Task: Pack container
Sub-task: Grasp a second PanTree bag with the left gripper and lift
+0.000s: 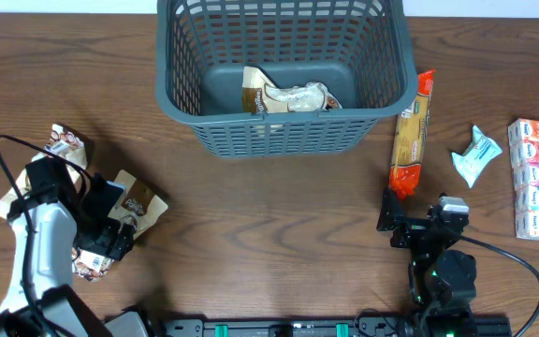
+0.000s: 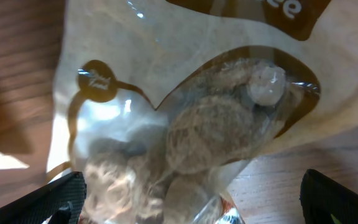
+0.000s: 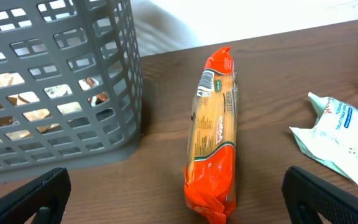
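Observation:
I will next lower my left gripper onto the clear window of the snack packet [image 1: 127, 222] [image 2: 178, 155] below it and close there, because the packet is still beneath its open fingers.
The dark grey slotted container [image 1: 284, 131] stands at the back middle, with one cream-and-brown snack packet [image 1: 284, 96] lying inside it. My left gripper [image 1: 112, 236] is open, low over another snack packet [image 1: 140, 206] at the left. In the left wrist view that snack packet [image 2: 191, 118], with its clear window of lumpy dried food, fills most of the space between my black fingers [image 2: 58, 199]. My right gripper [image 1: 408, 213] is open at the near end of a long pasta packet [image 1: 412, 136]. The pasta packet's orange end [image 3: 213, 180] lies between its fingers [image 3: 23, 199], beside the container's wall [image 3: 55, 81].
More snack packets lie at the left [image 1: 66, 145], one partly under the left arm [image 1: 87, 267]. A green-and-white tissue pack [image 1: 476, 154] and a row of colourful tissue packs [image 1: 535, 178] lie at the right. The table's front edge is just behind both arms.

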Tool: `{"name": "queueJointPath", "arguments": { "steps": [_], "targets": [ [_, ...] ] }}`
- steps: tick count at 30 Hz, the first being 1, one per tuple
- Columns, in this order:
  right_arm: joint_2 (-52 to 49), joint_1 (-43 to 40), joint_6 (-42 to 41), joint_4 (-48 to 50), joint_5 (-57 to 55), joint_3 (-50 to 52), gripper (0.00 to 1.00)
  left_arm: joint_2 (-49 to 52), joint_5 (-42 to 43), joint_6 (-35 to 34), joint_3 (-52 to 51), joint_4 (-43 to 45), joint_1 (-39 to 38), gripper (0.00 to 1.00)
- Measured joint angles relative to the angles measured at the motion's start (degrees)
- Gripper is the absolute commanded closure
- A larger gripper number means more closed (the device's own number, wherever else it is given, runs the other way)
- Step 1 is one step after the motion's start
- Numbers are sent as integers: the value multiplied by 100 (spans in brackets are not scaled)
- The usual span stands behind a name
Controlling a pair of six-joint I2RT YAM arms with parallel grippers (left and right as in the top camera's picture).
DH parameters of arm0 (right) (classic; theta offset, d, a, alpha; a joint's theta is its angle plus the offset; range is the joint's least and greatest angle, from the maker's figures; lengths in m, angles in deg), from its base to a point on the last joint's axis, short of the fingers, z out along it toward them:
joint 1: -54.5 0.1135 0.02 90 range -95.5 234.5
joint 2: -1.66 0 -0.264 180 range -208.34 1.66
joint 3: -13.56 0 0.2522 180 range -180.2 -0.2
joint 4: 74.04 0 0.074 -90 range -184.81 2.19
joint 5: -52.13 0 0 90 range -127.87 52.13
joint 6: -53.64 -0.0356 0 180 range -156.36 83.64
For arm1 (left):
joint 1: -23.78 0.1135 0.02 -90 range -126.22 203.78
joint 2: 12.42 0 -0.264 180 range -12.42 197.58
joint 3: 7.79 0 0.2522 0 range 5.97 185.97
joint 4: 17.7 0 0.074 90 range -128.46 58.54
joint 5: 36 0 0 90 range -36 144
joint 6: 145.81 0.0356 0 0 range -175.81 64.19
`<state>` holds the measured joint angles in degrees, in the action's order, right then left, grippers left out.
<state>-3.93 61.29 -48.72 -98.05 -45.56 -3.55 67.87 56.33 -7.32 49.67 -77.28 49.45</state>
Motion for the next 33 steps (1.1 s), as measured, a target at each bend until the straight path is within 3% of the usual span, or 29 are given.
{"name": "queueJointPath", "arguments": {
  "steps": [21,25,30,33],
  "targets": [
    [0,0,-2,2,11,0,1,1021,81,26,0,573,4,0],
    [2,0,0,2,11,0,1,1027,94,4,2,590,7,16],
    [2,0,0,2,17,0,1,1029,190,26,4,588,7,53],
    [2,0,0,2,17,0,1,1029,229,59,7,586,7,56]
  ]
}}
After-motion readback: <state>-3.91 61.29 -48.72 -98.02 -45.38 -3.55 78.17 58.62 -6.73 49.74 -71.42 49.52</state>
